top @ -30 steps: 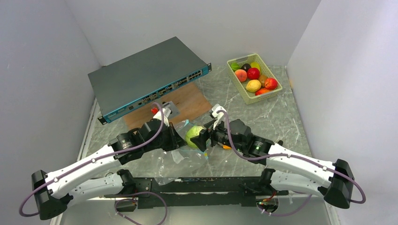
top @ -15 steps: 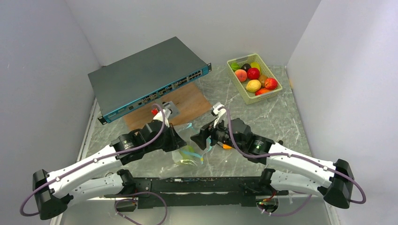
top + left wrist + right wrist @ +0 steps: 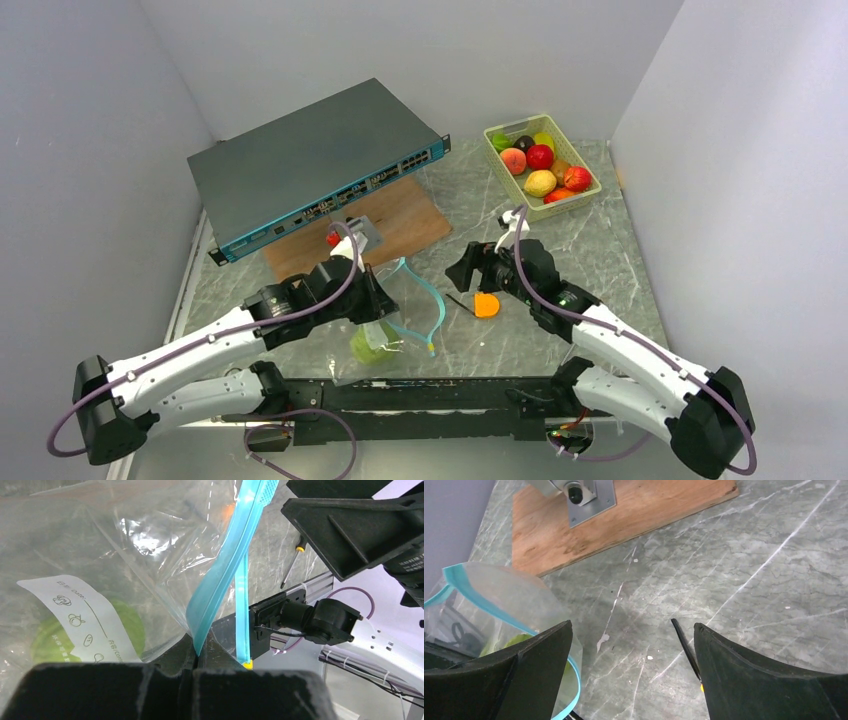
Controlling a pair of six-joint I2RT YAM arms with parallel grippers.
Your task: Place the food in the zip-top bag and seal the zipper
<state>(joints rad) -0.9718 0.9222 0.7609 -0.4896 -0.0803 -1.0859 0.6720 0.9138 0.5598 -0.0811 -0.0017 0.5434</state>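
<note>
Next, my right gripper should move outward and down onto the red apple at the basket's edge (image 3: pixel 577 178), since that lies outward, to the gripper's right in the top view.
The clear zip-top bag (image 3: pixel 385 335) hangs from my left gripper (image 3: pixel 378 305), its mouth open. My left gripper (image 3: pixel 198 652) is shut on the teal-blue zipper (image 3: pixel 220 580) at the bag's edge. The green cabbage (image 3: pixel 362 347) lies inside the bag, seen behind the white label (image 3: pixel 75 620) in the left wrist view (image 3: pixel 131 630). My right gripper (image 3: pixel 462 272) is open and empty, right of the bag's mouth (image 3: pixel 499 600), over bare marble (image 3: pixel 633 625). More food, with a lemon, a red apple and peaches, lies in the pale green basket (image 3: pixel 520 205) at the back right.
A black-and-orange tool (image 3: pixel 485 305) lies on the table by my right gripper; its thin black part (image 3: pixel 684 645) shows between the fingers. A wooden board (image 3: pixel 400 225) with a metal fixture and a grey network switch (image 3: pixel 310 160) stand behind the bag.
My right gripper held the cabbage at the bag's mouth, let it go and drew back to the right. The cabbage now lies in the bag, which hangs lower.
</note>
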